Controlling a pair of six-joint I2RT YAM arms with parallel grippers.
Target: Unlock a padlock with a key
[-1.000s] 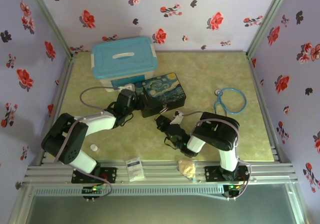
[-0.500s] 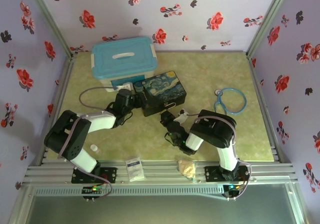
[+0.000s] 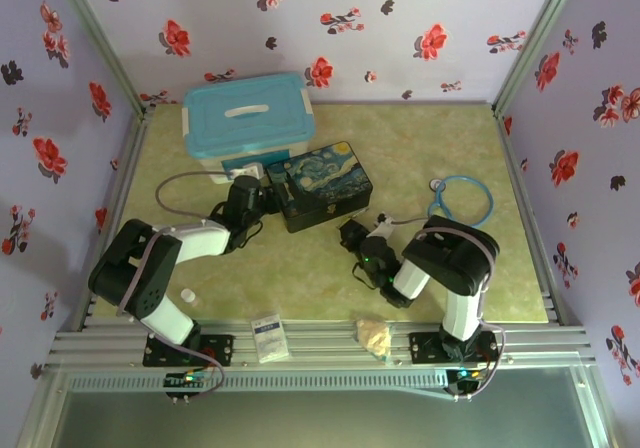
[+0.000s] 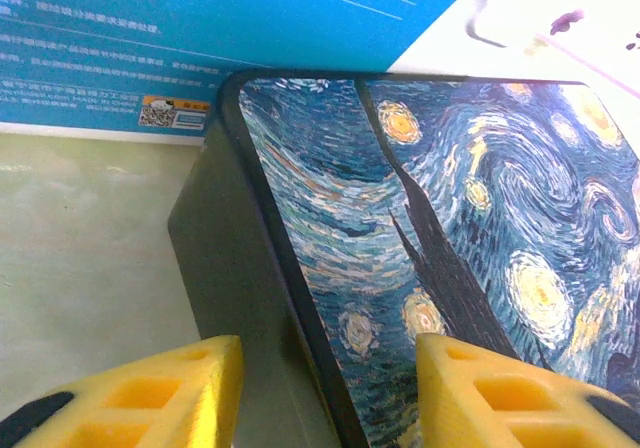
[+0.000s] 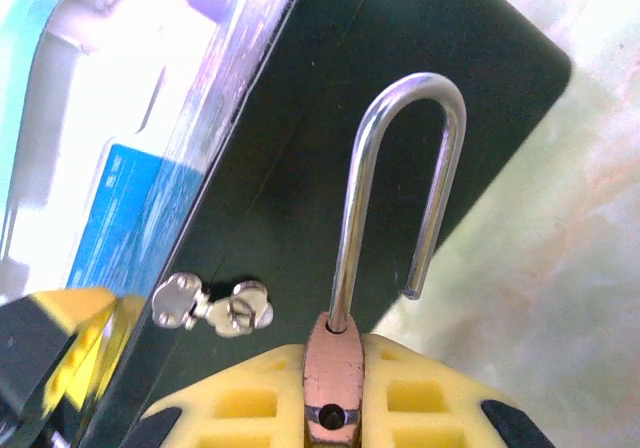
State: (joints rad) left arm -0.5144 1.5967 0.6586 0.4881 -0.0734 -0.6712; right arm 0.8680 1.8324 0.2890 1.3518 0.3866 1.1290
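My right gripper will draw back from the box (image 3: 322, 183), then move down to release the padlock on the bare tabletop, since the tabletop lies below my gripper.
My right gripper (image 5: 335, 363) is shut on the small brass padlock (image 5: 333, 383), whose body sits upright between the yellow fingers. Its silvery shackle (image 5: 400, 168) stands open, the free end hanging clear of the body. The key is hidden. Just beyond the shackle lies the starry-night box (image 5: 330, 88), with its small silver hasp (image 5: 212, 306) on the dark side wall to the left. My left gripper (image 4: 330, 398) is open, its yellow fingers just clear of the upper edge of the box (image 4: 450, 218) at its left end. From above, the right gripper (image 3: 352, 233) is just in front of the box (image 3: 322, 183).
A blue-lidded plastic container (image 3: 248, 118) stands right behind the box. A blue stethoscope (image 3: 462, 200) lies at the right. A small white cylinder (image 3: 187, 295), a white packet (image 3: 268, 336) and a yellowish lump (image 3: 375, 336) sit near the front edge.
My right arm has swung to the right and slightly towards the box with the padlock in it. The left gripper has drawn back a little to the left, away from the box's left end.
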